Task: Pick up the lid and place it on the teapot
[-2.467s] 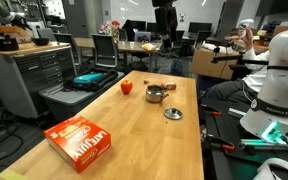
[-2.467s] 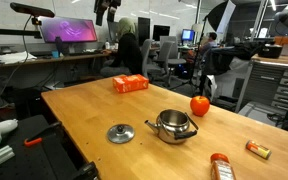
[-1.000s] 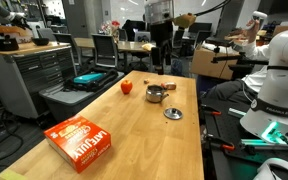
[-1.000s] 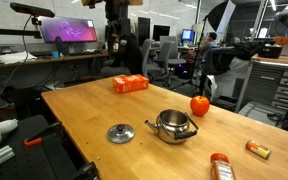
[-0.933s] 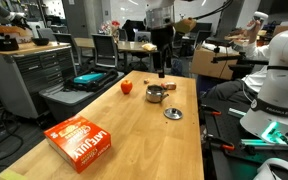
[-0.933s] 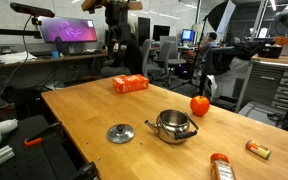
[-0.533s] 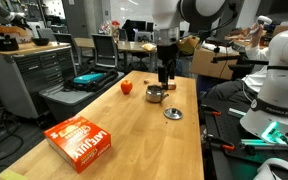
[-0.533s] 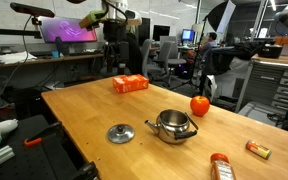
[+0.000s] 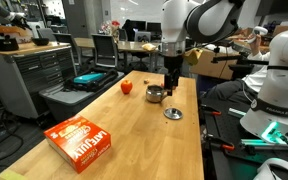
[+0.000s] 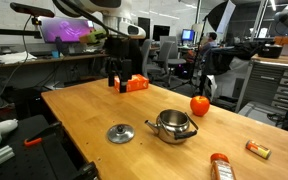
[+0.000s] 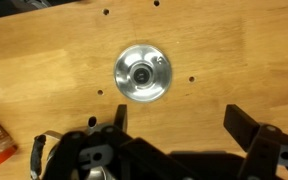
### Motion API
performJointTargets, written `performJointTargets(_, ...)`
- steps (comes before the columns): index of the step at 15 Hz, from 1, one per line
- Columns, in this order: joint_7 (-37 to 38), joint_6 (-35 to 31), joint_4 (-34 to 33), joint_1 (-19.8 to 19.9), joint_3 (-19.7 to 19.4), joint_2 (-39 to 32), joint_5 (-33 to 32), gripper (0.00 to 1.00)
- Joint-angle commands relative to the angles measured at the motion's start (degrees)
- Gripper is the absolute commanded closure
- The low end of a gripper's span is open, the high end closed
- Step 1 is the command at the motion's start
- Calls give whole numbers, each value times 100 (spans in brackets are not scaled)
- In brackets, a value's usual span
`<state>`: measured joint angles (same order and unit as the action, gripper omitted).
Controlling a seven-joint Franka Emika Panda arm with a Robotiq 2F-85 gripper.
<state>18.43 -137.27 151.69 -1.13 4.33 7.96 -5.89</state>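
The lid needs my gripper over it next. I need to lower and shift it there, with my open fingers on both sides of the centre knob (image 9: 173,112) (image 11: 142,74), because they still hang high above the table.
The lid (image 9: 173,113) is a small silver disc with a centre knob, lying flat on the wooden table (image 9: 134,135). It also shows in the exterior view (image 10: 120,133) and in the wrist view (image 11: 142,73). The teapot (image 9: 156,95) is a squat steel pot standing beside the lid; it also shows in the exterior view (image 10: 172,125). My gripper (image 9: 171,86) hangs above the table near the lid and teapot, also seen in the exterior view (image 10: 117,79). In the wrist view its jaws (image 11: 182,125) are open and empty, with the lid just beyond them.
A red round fruit (image 9: 126,87) lies by the teapot. An orange box (image 9: 81,143) lies near one table end. A bottle (image 10: 220,167) and a small packet (image 10: 257,150) sit by a table edge. Chairs, benches and another robot surround the table.
The arm has swung in from high at the back and come down over the table, toward the lid. The lid and teapot have not moved.
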Motion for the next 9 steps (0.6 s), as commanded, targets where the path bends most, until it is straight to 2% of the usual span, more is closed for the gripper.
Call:
performJointTargets(1, -490, -417, 108, 126, -196, -220, -42, 0)
performJointTargets(9, -1180, -1205, 104, 147, -413, -992, 15, 0)
